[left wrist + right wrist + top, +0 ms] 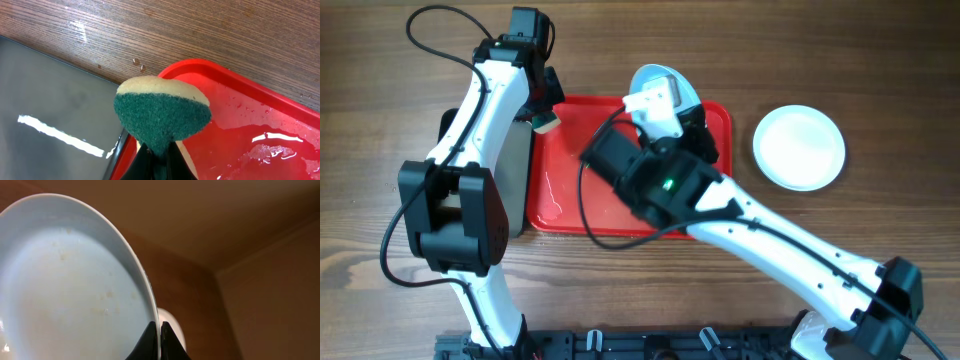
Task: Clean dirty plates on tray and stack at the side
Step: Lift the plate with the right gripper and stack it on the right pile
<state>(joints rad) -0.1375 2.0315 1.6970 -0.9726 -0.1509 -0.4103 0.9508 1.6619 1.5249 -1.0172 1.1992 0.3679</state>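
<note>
The robot's right gripper will next swing right in the overhead view over the white plate (800, 147) (169, 318), move down and let go of the mint-blue plate's rim, because the white plate it should be stacked on lies to the right of the red tray.
My right gripper (159, 341) is shut on the rim of a pale mint-blue plate (65, 290) and holds it tilted on edge over the far side of the red tray (555, 195). Faint specks show on the plate's face. From overhead the plate (658, 74) sticks out past the tray's far rim. A white plate (800, 147) lies flat on the table to the right. My left gripper (159, 167) is shut on a green and yellow sponge (160, 112) above the wet tray's far left corner (260, 125). A third plate is not in view.
A black tray with a grey bottom (50, 115) lies right against the red tray's left side, under my left arm (485, 110). My right arm (770, 240) crosses the red tray's near right part. Small water drops (138, 63) lie on the wooden table.
</note>
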